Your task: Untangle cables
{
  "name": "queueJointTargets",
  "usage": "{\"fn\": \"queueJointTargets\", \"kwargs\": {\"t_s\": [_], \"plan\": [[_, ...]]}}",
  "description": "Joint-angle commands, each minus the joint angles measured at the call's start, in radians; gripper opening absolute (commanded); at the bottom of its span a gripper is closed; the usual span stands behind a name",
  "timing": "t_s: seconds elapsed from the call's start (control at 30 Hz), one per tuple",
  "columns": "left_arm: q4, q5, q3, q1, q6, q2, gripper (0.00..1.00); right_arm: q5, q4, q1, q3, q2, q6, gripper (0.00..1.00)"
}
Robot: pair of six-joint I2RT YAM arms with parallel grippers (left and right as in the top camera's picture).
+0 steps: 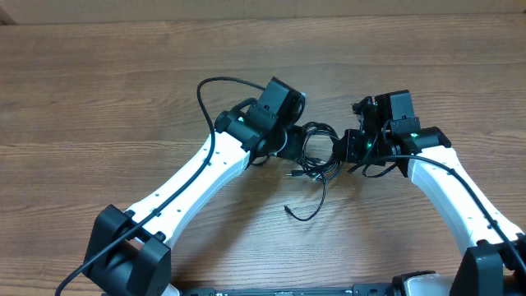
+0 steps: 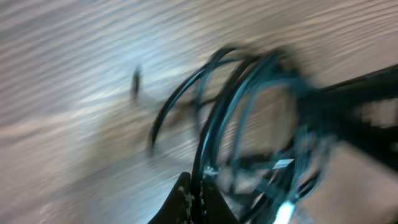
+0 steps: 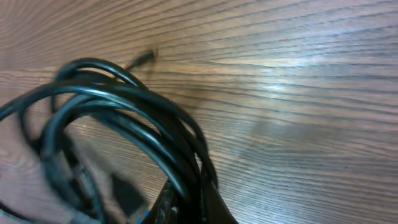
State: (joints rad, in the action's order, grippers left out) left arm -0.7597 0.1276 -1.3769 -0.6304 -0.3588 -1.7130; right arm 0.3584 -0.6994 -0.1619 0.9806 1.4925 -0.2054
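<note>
The coil of cables is in my right gripper, so next I need to move my left gripper away to the left in the overhead view and release the piece of cable over bare wood.
The cables (image 1: 319,148) are a coiled bundle of thin black cords held between my two grippers above the wooden table (image 1: 99,90). A loose end with a plug (image 1: 302,215) trails down toward the front. My left gripper (image 1: 292,145) is shut on the left side of the cables; its wrist view shows the loops (image 2: 249,118) blurred, rising from the closed fingers (image 2: 198,199). My right gripper (image 1: 352,146) is shut on the right side of the cables. Its wrist view shows the loops (image 3: 118,118) curving into its closed fingers (image 3: 186,202), and a plug end (image 3: 144,59) lies on the table beyond.
A thicker black arm wire (image 1: 215,86) arcs behind the left arm. Bare wood table lies all around the arms, and a pale wall edge (image 1: 246,10) runs along the back.
</note>
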Motion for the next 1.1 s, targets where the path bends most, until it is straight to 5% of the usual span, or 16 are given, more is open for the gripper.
{"fn": "queueJointTargets", "kwargs": {"t_s": [0.0,0.2,0.37,0.47,0.63,1.07], "plan": [[-0.063,-0.208,0.000,0.021,0.010,0.032,0.04,-0.050,0.002,0.012,-0.005,-0.002,-0.003,0.04],[-0.156,-0.314,0.000,0.071,-0.044,0.032,0.04,-0.024,0.002,0.011,-0.004,-0.002,-0.006,0.04],[-0.125,-0.182,0.000,0.084,-0.018,0.032,0.04,0.301,0.021,0.011,-0.004,-0.002,0.105,0.04],[-0.145,-0.252,0.000,0.090,-0.029,0.032,0.04,0.362,0.023,0.011,-0.004,-0.002,0.106,0.04],[-0.266,-0.451,0.000,0.166,-0.139,0.038,0.04,0.127,0.001,0.028,-0.004,-0.002,0.045,0.04],[-0.277,-0.416,0.000,0.497,-0.105,0.219,0.04,-0.143,-0.018,0.042,-0.004,-0.002,-0.010,0.04]]}}
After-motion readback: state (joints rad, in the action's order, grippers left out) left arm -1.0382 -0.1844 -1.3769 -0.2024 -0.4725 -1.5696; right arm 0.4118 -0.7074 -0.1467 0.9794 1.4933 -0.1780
